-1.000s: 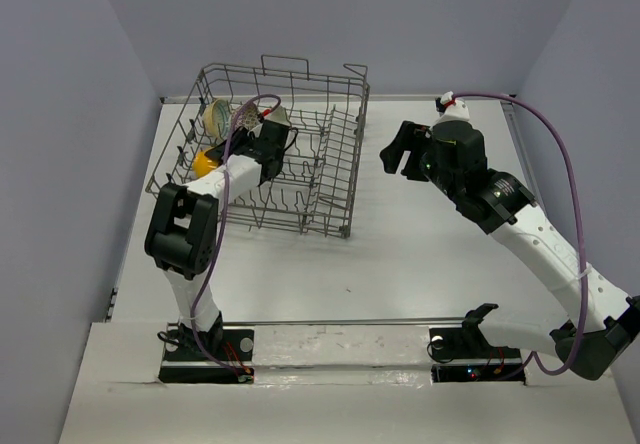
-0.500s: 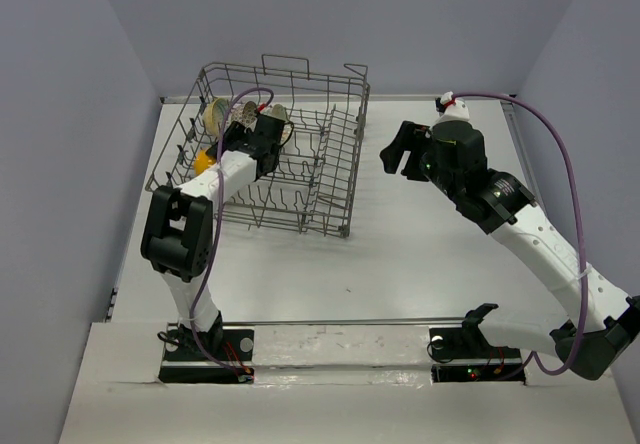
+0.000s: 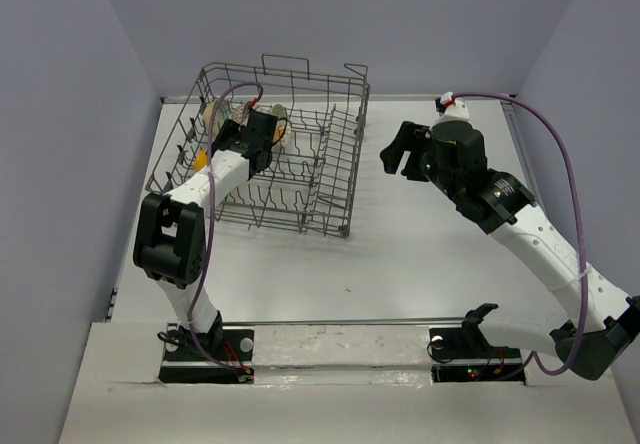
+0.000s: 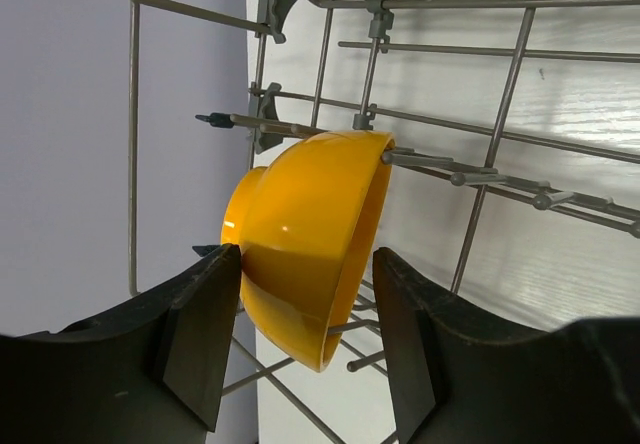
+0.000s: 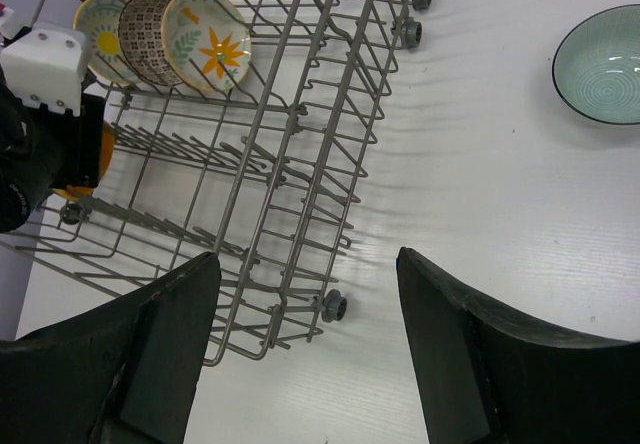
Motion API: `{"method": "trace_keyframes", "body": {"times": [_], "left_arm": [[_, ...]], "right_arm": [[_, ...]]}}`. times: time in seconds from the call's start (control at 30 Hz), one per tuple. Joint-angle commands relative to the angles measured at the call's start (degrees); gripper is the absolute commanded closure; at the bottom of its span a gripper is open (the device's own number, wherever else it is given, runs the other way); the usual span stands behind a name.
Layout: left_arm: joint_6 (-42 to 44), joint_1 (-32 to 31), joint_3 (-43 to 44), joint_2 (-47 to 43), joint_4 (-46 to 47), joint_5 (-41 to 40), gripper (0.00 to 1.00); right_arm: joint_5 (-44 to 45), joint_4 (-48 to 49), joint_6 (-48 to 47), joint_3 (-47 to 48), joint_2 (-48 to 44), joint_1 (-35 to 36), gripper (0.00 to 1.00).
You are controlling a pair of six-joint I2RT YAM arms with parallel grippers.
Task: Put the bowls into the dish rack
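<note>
The right gripper will next go down toward the right in the top view, onto the pale teal bowl's rim away from the rack (image 3: 300,179), because that bowl still has to be loaded.
The grey wire dish rack (image 3: 300,179) stands at the far left of the table. The orange-yellow bowl (image 4: 305,239) rests on edge among the tines by the rack's left wall. My left gripper (image 4: 307,256) is open around it: the left finger (image 4: 205,334) sits at the bowl's base and the right finger stands apart. Three patterned bowls (image 5: 160,29) stand on edge in a row at the rack's far left. The pale teal bowl (image 5: 605,64) sits upright on the table, right of the rack. My right gripper (image 5: 308,259) hangs open and holds nothing, above the bare table right of the rack.
Upright tines (image 5: 300,164) and raised sides (image 3: 345,89) fill the rack. The purple wall (image 4: 60,114) runs close behind the rack's left side. White table (image 3: 420,254) spreads in front of and to the right of the rack. A purple cable (image 3: 560,144) loops over the right arm.
My left gripper's jaws have spread apart off the orange-yellow bowl, and the arm has shifted toward the rack's far-left corner. The right arm has not moved.
</note>
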Motion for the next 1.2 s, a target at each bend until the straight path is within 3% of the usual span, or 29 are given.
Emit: {"method": "trace_keyframes", "body": {"times": [0.0,0.3,0.57,0.6,0.63,0.8,0.97,1.0,1.17], "left_arm": [[-2.69,0.01,3.06,-4.86,-1.51,2.4,0.36],[-6.55,-1.65,11.32,-10.22,-4.59,3.03,0.37],[-12.96,-12.79,19.24,-19.71,-3.01,11.81,0.36],[-14.01,-13.69,18.54,-21.2,-1.7,12.94,0.33],[-17.16,-14.22,18.45,-23.74,0.14,14.08,0.03],[-23.86,-14.49,18.45,-26.93,-1.75,26.82,0.01],[-26.75,-14.49,12.58,-30.0,1.47,25.27,0.01],[-27.99,-14.49,11.87,-30.52,1.83,22.04,0.01],[-33.0,-14.23,6.52,-34.48,3.75,14.45,0.01]], "right_arm": [[0.1,1.03,-0.62,1.0,-0.87,0.11,0.23],[1.15,0.33,-0.62,2.58,-1.04,0.11,0.23],[9.75,-1.78,-1.94,5.13,-3.67,0.11,0.2],[11.07,-1.69,-2.2,4.96,-3.94,0.11,0.2],[14.31,-1.69,-2.38,4.78,-4.12,0.11,0.19],[25.92,-2.31,-2.03,3.29,-2.02,-0.5,0.15],[20.16,-2.57,0.08,2.23,0.45,-10.94,0.15],[18.4,-2.66,0.34,2.06,0.8,-15.75,0.15],[10.75,-2.49,2.19,2.05,4.84,-24.57,0.15]]}}
